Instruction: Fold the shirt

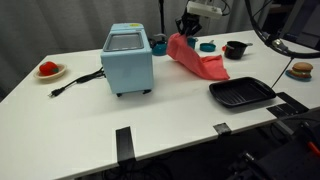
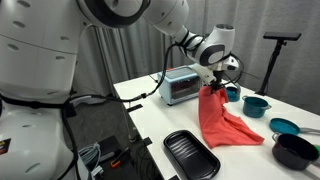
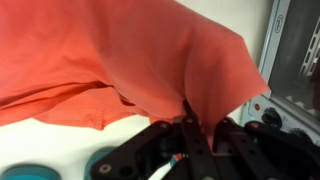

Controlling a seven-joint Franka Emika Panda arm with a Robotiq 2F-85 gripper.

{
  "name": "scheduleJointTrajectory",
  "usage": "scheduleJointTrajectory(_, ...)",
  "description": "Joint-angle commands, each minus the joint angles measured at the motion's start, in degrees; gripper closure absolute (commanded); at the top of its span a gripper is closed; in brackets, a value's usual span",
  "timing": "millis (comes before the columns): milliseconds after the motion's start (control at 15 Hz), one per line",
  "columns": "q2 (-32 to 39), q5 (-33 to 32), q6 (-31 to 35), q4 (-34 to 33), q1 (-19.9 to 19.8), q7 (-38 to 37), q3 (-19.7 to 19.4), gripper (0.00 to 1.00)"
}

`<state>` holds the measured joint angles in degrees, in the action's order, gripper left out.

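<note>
My gripper swings away from the toaster oven next, then down over the shirt's flat part (image 1: pixel 211 67) (image 3: pixel 45 65). It releases the shirt's raised edge there, because that part lies on the table.
The red shirt (image 1: pixel 197 60) lies partly on the white table (image 1: pixel 170 115), with one end lifted up. In an exterior view it hangs from my gripper (image 2: pixel 212 82) and drapes down to the table (image 2: pixel 222 125). My gripper (image 1: pixel 186 30) is shut on the raised edge of the shirt, above the table near the blue toaster oven. In the wrist view the red cloth (image 3: pixel 130 55) fills most of the frame and is pinched between my fingers (image 3: pixel 196 128).
A light blue toaster oven (image 1: pixel 127 58) stands mid-table with a black cord (image 1: pixel 75 82). A black tray (image 1: pixel 241 93) lies at the front. A black pot (image 1: pixel 235 49), teal bowls (image 2: pixel 254 104), a plate with red food (image 1: pixel 49 70) and a burger (image 1: pixel 301 70) sit around.
</note>
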<state>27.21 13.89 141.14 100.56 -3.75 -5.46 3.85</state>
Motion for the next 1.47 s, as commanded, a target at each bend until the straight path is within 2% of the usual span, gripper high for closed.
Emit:
scheduleJointTrajectory(0, -3.2, 2.1, -3.2, 1.1, -2.9, 3.7, -1.0, 0.97)
scheduleJointTrajectory(267, -4.5, 0.2, -4.4, 2.5, -4.4, 3.3, -4.1, 0.97)
scheduleJointTrajectory(533, -3.2, -7.0, -4.2, 5.6, -2.7, -0.6, -9.2, 0.97)
scheduleJointTrajectory(600, -2.7, -9.7, -4.9, 6.8, -1.8, -2.3, -10.5, 0.63)
scheduleJointTrajectory(733, -2.1, -13.4, -6.2, 8.6, -1.1, -4.2, -11.8, 0.56)
scheduleJointTrajectory(1200, -4.0, -21.1, -5.6, 10.3, 1.8, -9.0, -13.3, 0.02)
scheduleJointTrajectory(1400, -7.1, -24.3, -5.3, 10.6, 2.9, -10.7, -13.8, 0.0)
